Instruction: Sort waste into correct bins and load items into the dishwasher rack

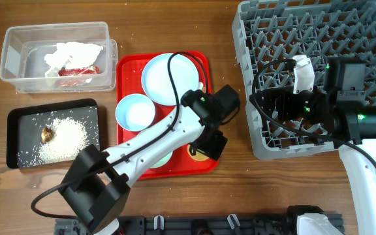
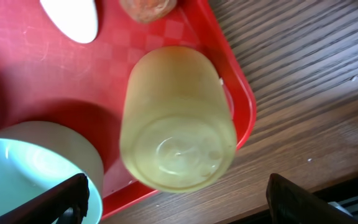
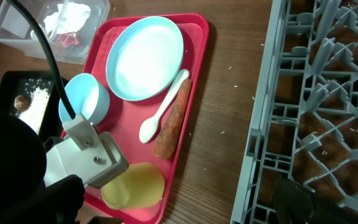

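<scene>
The cup stands upside down, so next my right gripper will go left in the overhead view, then down around the yellow cup's side (image 1: 196, 155) (image 3: 138, 186).
The yellow cup (image 2: 176, 118) stands upside down at the red tray's front right corner, also seen in the right wrist view (image 3: 135, 186). My left gripper (image 2: 182, 208) is open just above it, a finger either side, not touching; overhead it hangs over that corner (image 1: 209, 145). The pale-green bowl (image 2: 36, 168) is beside the cup. The white spoon (image 3: 160, 115), carrot stick (image 3: 173, 121), light-blue plate (image 1: 165, 75) and light-blue bowl (image 1: 134, 111) lie on the tray. My right gripper (image 1: 266, 108) is open and empty over the grey rack's (image 1: 305, 39) left edge.
The red tray (image 1: 126, 65) sits mid-table. The clear tub (image 1: 18, 52) at the far left holds the white tissue (image 1: 70, 53) and the red wrapper (image 1: 77, 70). The black tray (image 1: 18, 121) holds rice (image 1: 64, 140) and a brown scrap (image 1: 47, 134).
</scene>
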Tool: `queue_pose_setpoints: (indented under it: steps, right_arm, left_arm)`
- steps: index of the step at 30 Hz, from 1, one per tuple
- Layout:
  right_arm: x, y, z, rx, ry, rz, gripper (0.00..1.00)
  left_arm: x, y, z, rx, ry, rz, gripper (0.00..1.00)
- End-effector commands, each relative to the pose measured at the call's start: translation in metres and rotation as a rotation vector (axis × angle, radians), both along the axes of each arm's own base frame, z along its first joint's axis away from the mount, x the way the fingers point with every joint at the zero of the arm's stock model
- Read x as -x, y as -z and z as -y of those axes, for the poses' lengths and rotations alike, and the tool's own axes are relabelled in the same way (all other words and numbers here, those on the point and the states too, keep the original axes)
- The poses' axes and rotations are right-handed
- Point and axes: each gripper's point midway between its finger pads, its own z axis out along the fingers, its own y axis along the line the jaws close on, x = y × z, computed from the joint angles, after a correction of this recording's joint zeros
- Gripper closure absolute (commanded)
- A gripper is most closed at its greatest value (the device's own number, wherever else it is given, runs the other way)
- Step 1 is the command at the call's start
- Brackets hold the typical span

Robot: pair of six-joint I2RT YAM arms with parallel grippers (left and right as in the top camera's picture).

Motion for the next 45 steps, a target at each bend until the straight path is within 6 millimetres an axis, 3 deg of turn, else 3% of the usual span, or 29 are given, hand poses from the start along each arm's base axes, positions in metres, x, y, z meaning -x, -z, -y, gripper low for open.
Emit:
queue_pose_setpoints:
  steps: [1, 5, 8, 12, 14, 19, 23, 25, 30, 35, 38, 45]
  right_arm:
    - [-0.004, -0.006, 0.001, 0.002, 0.009, 0.013, 0.00]
    - [-0.004, -0.007, 0.001, 0.001, 0.009, 0.014, 0.00]
    - [-0.006, -0.008, 0.001, -0.001, 0.012, 0.024, 0.00]
    - [-0.006, -0.009, 0.001, -0.029, 0.049, -0.001, 0.06]
    - [-0.005, -0.009, -0.001, -0.050, 0.070, -0.023, 0.08]
    - [0.011, -0.001, -0.047, -0.031, 0.055, -0.098, 0.12]
    - [0.033, 0.011, -0.090, 0.071, 0.030, -0.113, 0.11]
    - [0.047, 0.027, -0.110, 0.160, 0.027, -0.131, 0.11]
    - [0.065, 0.075, -0.136, 0.307, -0.038, -0.236, 0.11]
    - [0.067, 0.116, -0.146, 0.404, -0.074, -0.310, 0.08]
    - [0.063, 0.135, -0.149, 0.445, -0.095, -0.326, 0.08]
    - [0.060, 0.164, -0.163, 0.460, -0.161, -0.361, 0.07]
  left_arm:
    - [0.003, 0.006, 0.004, 0.004, -0.001, 0.001, 0.09]
    - [-0.002, 0.005, 0.003, 0.005, -0.017, 0.017, 0.15]
    - [-0.024, -0.015, -0.013, 0.024, -0.154, 0.061, 0.15]
    - [-0.068, -0.067, -0.063, 0.139, -0.425, 0.148, 0.09]
    - [-0.079, -0.079, -0.088, 0.159, -0.543, 0.172, 0.07]
    - [-0.101, -0.093, -0.157, 0.169, -0.832, 0.205, 0.04]
    - [-0.110, -0.093, -0.190, 0.159, -0.933, 0.214, 0.00]
    - [-0.113, -0.093, -0.208, 0.153, -0.989, 0.220, 0.00]
    - [-0.117, -0.093, -0.249, 0.140, -1.112, 0.231, 0.00]
    - [-0.114, -0.093, -0.292, 0.123, -1.241, 0.236, 0.00]
    - [-0.109, -0.092, -0.303, 0.112, -1.276, 0.225, 0.00]
    - [-0.105, -0.091, -0.302, 0.103, -1.278, 0.210, 0.00]
